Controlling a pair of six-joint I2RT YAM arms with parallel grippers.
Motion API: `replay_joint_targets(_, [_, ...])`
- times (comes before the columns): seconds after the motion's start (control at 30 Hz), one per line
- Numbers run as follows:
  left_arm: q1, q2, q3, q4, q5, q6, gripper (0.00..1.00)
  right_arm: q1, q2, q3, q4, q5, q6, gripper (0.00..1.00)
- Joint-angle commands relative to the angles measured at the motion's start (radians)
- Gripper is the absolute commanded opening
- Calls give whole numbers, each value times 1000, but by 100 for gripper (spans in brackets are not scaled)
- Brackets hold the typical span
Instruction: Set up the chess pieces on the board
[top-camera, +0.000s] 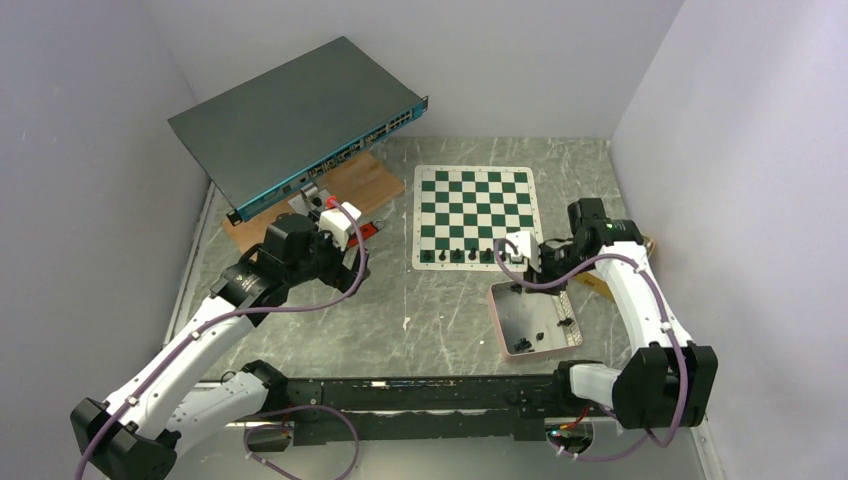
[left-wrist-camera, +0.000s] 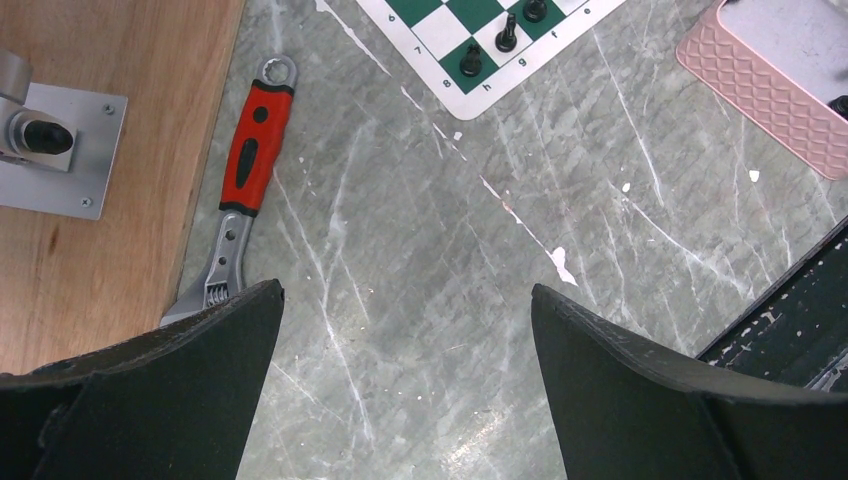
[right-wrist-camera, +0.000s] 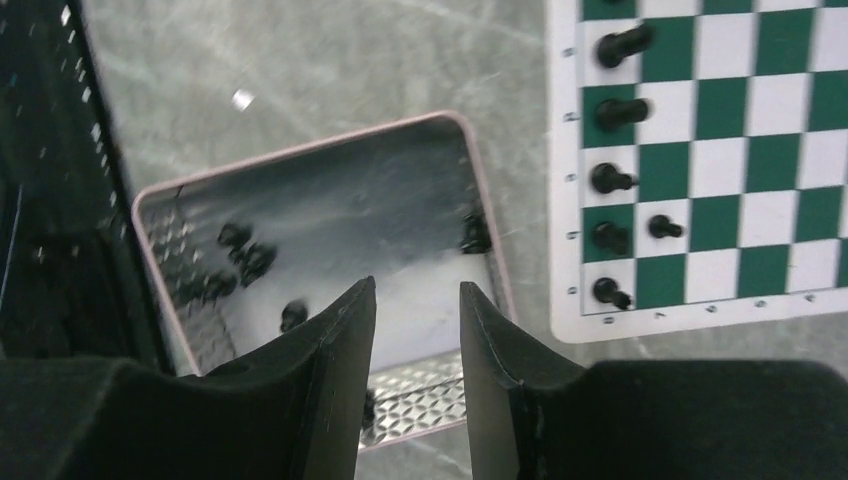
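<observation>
I should lower my right gripper back onto the lone black piece.
The board (top-camera: 480, 190) lies at the far middle of the table, green and white. Several black chess pieces (top-camera: 457, 256) stand along its near row, and one pawn (right-wrist-camera: 662, 227) stands a square further in. More pieces (right-wrist-camera: 240, 250) lie loose in the pink-rimmed metal tray (top-camera: 500, 315) near the board's right corner. My right gripper (right-wrist-camera: 417, 300) hovers over the tray's edge, open a finger's width, nothing between its fingers. My left gripper (left-wrist-camera: 405, 300) hangs wide open over bare table left of the board (left-wrist-camera: 455, 95), holding nothing.
A red-handled wrench (left-wrist-camera: 245, 185) lies beside a wooden block (left-wrist-camera: 110, 230) with a metal bracket (left-wrist-camera: 55, 150). A flat network switch (top-camera: 300, 120) leans tilted at the back left. White walls close in on three sides. A black rail (top-camera: 400, 395) runs along the near edge.
</observation>
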Motion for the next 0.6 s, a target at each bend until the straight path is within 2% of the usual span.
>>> replay_joint_targets(0.0, [5,-14,3,31,14,-3,100,-19,14,-54,-197,73,-305,40])
replay_joint_targets(0.3, [6,-4,4,32,20,-3,100,-50,12,-233,-107,251,-455,42])
replay_joint_targets(0.57, [7,-2,6,30,16,-3,100,-52,45,-277,-51,291,-484,41])
